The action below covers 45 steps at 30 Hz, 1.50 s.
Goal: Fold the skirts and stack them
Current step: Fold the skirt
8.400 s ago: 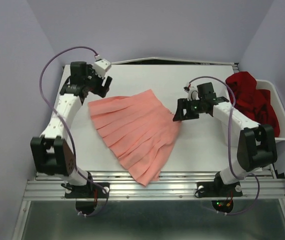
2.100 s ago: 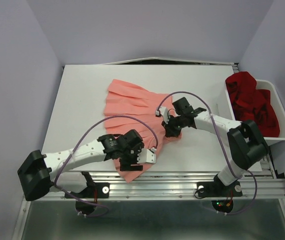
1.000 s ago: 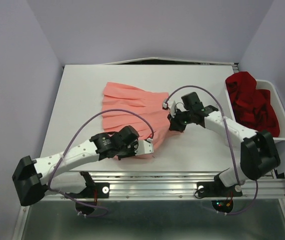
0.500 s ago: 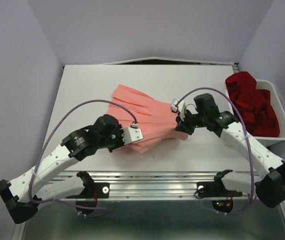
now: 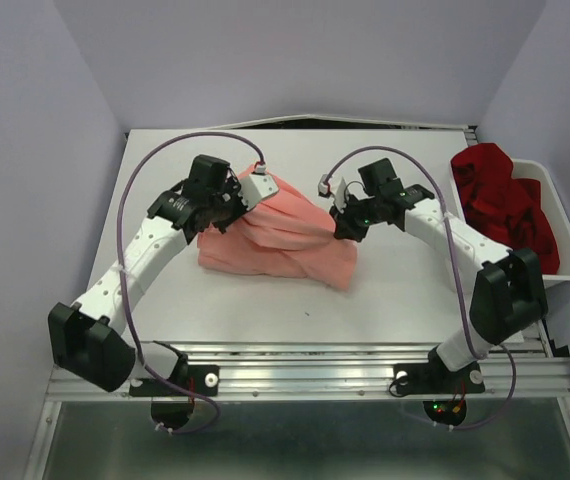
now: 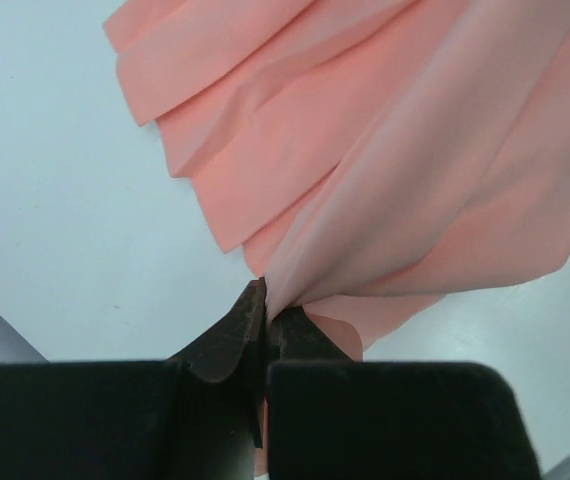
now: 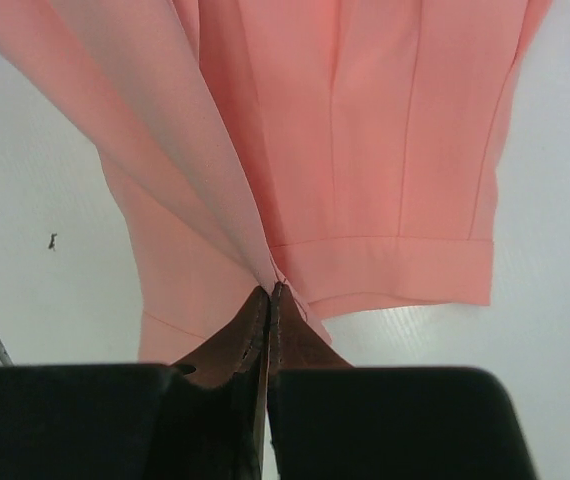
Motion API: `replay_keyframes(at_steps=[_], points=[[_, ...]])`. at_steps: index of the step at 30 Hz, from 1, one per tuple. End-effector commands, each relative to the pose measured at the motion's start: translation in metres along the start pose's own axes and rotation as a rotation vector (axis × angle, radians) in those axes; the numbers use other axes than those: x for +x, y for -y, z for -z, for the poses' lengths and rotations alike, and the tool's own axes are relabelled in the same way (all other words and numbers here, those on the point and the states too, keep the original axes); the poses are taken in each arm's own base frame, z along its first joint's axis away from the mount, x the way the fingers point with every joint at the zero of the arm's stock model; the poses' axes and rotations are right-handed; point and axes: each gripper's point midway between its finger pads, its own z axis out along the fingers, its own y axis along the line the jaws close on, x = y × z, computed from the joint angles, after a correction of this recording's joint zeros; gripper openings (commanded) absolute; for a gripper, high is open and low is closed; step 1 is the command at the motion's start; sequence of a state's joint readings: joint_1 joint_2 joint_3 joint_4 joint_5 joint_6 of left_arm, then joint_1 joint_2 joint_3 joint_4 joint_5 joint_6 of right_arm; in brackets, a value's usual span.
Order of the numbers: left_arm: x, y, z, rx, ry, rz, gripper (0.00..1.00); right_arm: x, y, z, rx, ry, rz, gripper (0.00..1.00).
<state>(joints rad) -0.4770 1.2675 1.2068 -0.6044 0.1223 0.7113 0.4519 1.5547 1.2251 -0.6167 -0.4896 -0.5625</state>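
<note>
The cloth hangs bunched, so my left gripper will next carry the held edge outward over the skirt's stepped folds and release it.
The salmon-pink skirt (image 5: 280,240) hangs lifted and bunched over the middle of the table, its lower part lying folded on the surface. My left gripper (image 5: 233,203) is shut on its left edge; in the left wrist view the cloth (image 6: 385,170) runs out from the closed tips of the left gripper (image 6: 266,305). My right gripper (image 5: 343,222) is shut on the skirt's right edge; in the right wrist view the hemmed cloth (image 7: 365,150) fans away from the pinched tips of the right gripper (image 7: 271,292). The deep red skirt (image 5: 503,205) lies crumpled in the bin.
A white plastic bin (image 5: 567,270) stands at the table's right edge. The white table (image 5: 165,160) ends at a metal rail (image 5: 315,375) in front. Purple cables loop above both arms.
Both grippers have carried the pink skirt's edges away from the front edge toward the table's back, the left arm swinging far back. The skirt has doubled over itself.
</note>
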Motion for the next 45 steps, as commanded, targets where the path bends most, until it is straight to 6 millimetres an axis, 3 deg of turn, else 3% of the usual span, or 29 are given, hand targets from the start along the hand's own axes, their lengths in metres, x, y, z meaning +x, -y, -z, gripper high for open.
replay_keyframes(at_steps=[1, 6, 15, 26, 31, 34, 36, 38, 39, 40, 42, 43, 45], points=[[-0.034, -0.057, 0.0, -0.102, 0.096, -0.021, 0.0, -0.019, 0.038, 0.003, 0.081, 0.031, 0.013, 0.01], [-0.039, -0.075, -0.026, -0.094, 0.081, -0.017, 0.0, -0.033, 0.062, -0.006, 0.086, 0.046, 0.003, 0.01], [-0.053, -0.12, -0.064, -0.125, 0.079, 0.001, 0.0, -0.027, 0.092, -0.024, 0.091, 0.023, 0.0, 0.01], [-0.04, -0.126, -0.107, -0.103, 0.037, 0.003, 0.0, -0.006, 0.109, -0.045, 0.095, -0.037, -0.001, 0.01], [-0.039, -0.138, -0.122, -0.133, 0.052, 0.024, 0.2, 0.004, 0.115, -0.054, 0.113, -0.064, -0.017, 0.01], [-0.053, -0.157, -0.132, -0.181, 0.09, 0.064, 0.31, 0.008, 0.125, -0.059, 0.15, -0.079, -0.032, 0.01], [-0.055, -0.169, -0.14, -0.228, 0.094, 0.125, 0.44, 0.008, 0.13, -0.063, 0.171, -0.077, -0.059, 0.01], [-0.062, -0.186, -0.138, -0.275, 0.116, 0.163, 0.56, 0.006, 0.134, -0.063, 0.189, -0.077, -0.083, 0.01], [-0.068, -0.191, -0.134, -0.286, 0.131, 0.181, 0.56, 0.004, 0.136, -0.062, 0.196, -0.074, -0.088, 0.02], [-0.073, -0.198, -0.125, -0.3, 0.148, 0.211, 0.78, 0.003, 0.136, -0.061, 0.204, -0.072, -0.104, 0.11], [-0.083, -0.202, -0.102, -0.317, 0.18, 0.229, 0.79, 0.0, 0.139, -0.058, 0.228, -0.066, -0.126, 0.32], [-0.08, -0.198, -0.094, -0.313, 0.18, 0.264, 0.79, -0.002, 0.14, -0.054, 0.246, -0.063, -0.151, 0.55], [-0.078, -0.189, -0.075, -0.306, 0.181, 0.301, 0.8, -0.006, 0.144, -0.048, 0.282, -0.058, -0.173, 0.67]])
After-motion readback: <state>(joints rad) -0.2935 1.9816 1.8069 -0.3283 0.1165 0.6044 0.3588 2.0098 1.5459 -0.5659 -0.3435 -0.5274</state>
